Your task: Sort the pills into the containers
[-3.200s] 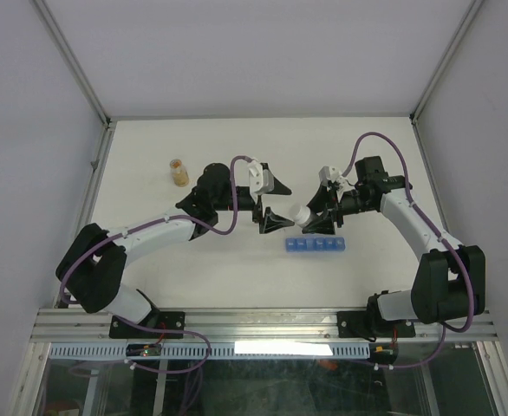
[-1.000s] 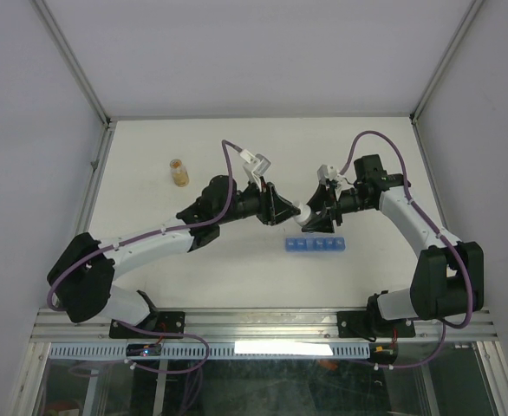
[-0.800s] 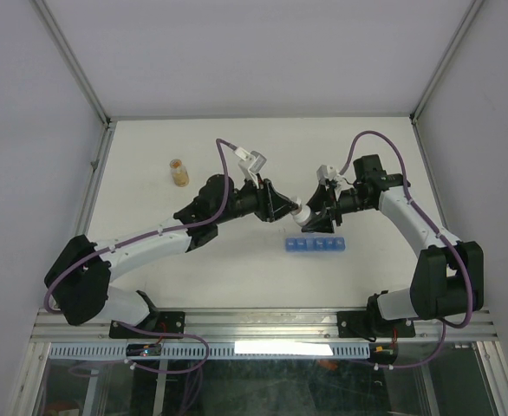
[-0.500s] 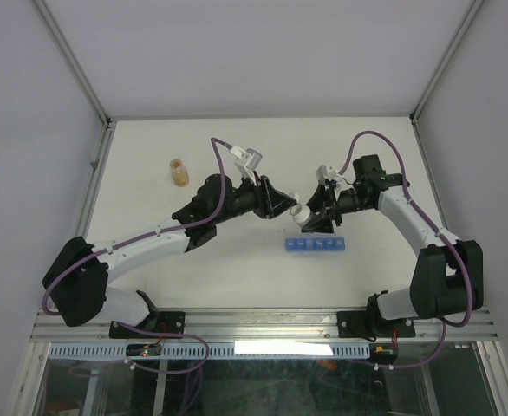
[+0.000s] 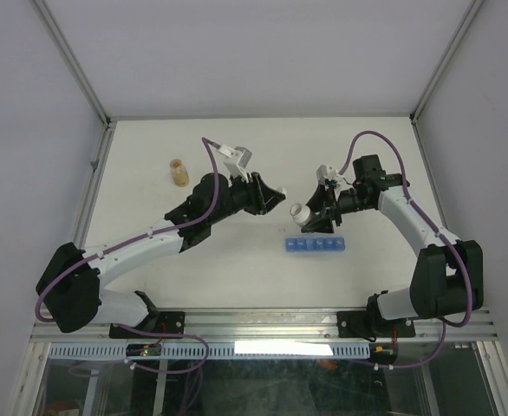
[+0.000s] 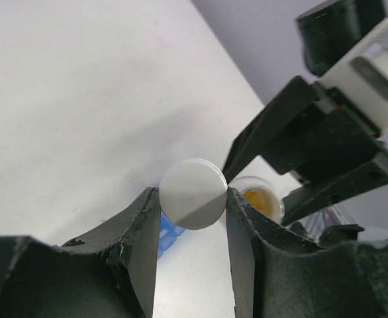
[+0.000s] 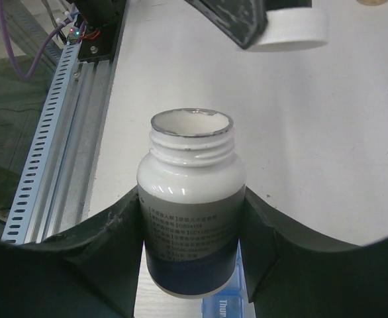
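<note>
The left gripper moves down and to the left in the top view next and lets go of the pill bottle's cap. Bare tabletop lies below on that side.
My right gripper (image 5: 313, 217) is shut on a white pill bottle (image 5: 300, 211) with a grey-and-blue label (image 7: 191, 218). The bottle's threaded mouth is uncapped, and yellow-orange contents (image 6: 259, 198) show inside in the left wrist view. My left gripper (image 5: 275, 194) is shut on the bottle's white round cap (image 6: 193, 193) and holds it a short way left of the mouth; the cap also shows in the right wrist view (image 7: 288, 25). The blue pill-organizer strip (image 5: 316, 245) lies on the table just below the bottle, its end visible under the bottle (image 7: 222, 307).
A small clear bottle with orange-tan contents (image 5: 179, 172) stands at the back left of the white table (image 5: 237, 269). Metal frame rails (image 7: 55, 132) run along the table's near edge, and grey walls enclose the sides and back.
My left gripper closed in on the bottle's mouth, then drew back left with the white cap in it. The bottle is now uncapped. My right gripper has held it nearly still.
</note>
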Controlling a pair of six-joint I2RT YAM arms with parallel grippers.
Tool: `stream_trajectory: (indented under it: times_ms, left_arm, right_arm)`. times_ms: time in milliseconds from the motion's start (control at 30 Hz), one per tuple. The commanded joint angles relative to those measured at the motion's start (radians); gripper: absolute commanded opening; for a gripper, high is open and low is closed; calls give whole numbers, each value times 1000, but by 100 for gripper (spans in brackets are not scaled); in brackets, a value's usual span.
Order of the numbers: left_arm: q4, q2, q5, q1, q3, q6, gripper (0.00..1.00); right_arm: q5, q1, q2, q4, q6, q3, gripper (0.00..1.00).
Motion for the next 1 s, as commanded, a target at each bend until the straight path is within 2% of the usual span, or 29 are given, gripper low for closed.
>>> stream_trajectory:
  times_ms: [0, 200, 333, 500, 600, 700, 767, 833, 933, 967]
  left_arm:
    - [-110, -24, -130, 24, -16, 54, 0]
    - [-188, 9, -205, 81, -66, 60, 0]
    - [-245, 67, -238, 133, -71, 78, 0]
    - [-303, 153, -340, 148, -65, 115, 0]
    - [-321, 190, -422, 151, -68, 122, 9]
    - [-337, 231, -487, 154, -62, 123, 12]
    - [-348, 254, -505, 156, -53, 117, 13]
    - [-360, 264, -514, 158, -44, 107, 22]
    - [-368, 275, -527, 162, -36, 99, 26]
    - [-375, 278, -533, 163, -32, 92, 30]
  right_arm:
    - [-40, 5, -10, 13, 1, 32, 0]
    - [-38, 5, -8, 13, -1, 32, 0]
    - [-35, 5, -8, 13, 0, 32, 0]
    - [-33, 4, -7, 13, 0, 32, 0]
    - [-32, 4, -5, 13, 0, 33, 0]
    - [-32, 3, -4, 14, 0, 31, 0]
    - [-33, 3, -5, 13, 0, 32, 0]
    - [-30, 4, -4, 14, 0, 32, 0]
    - [-30, 4, -4, 13, 0, 32, 0]
    - [-30, 4, -4, 13, 0, 32, 0]
